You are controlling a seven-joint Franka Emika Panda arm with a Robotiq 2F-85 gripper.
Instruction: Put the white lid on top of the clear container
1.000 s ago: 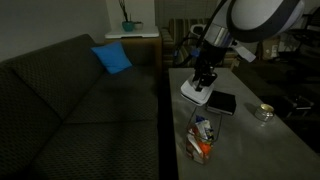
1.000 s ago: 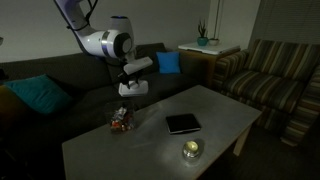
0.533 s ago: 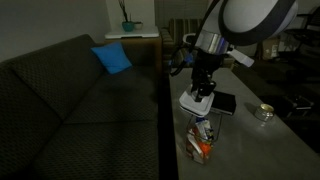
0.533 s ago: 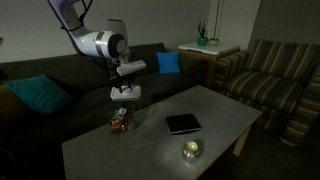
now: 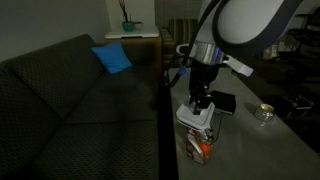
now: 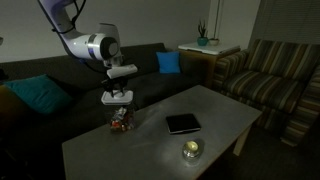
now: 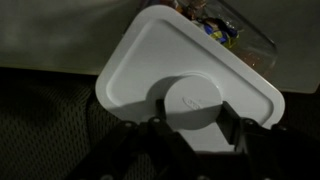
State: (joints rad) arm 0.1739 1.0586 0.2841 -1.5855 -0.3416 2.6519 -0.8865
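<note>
The gripper should next move over the clear container's open top (image 6: 121,111) (image 7: 238,30) and go down to release the lid, since that top is below the gripper, past the lid's far edge.
My gripper (image 5: 197,103) is shut on the round knob of the white lid (image 5: 195,117) and holds it flat just above the clear container (image 5: 201,143), which stands on the table with orange and red items inside. In the other exterior view the lid (image 6: 117,98) hangs almost over the container (image 6: 123,120). In the wrist view the lid (image 7: 160,60) fills the middle, my gripper (image 7: 196,112) clamps its knob from both sides, and the container (image 7: 235,25) shows past the lid's far edge.
A flat black rectangular object (image 6: 183,123) lies mid-table, also in an exterior view (image 5: 223,102). A small round shiny dish (image 6: 191,150) sits near the front edge, also (image 5: 264,112). A dark sofa (image 5: 70,95) with a blue cushion (image 5: 112,58) borders the table (image 6: 150,150).
My gripper has carried the lid away from the black object towards the container and lowered it; it now hangs still a little off to the container's sofa side.
</note>
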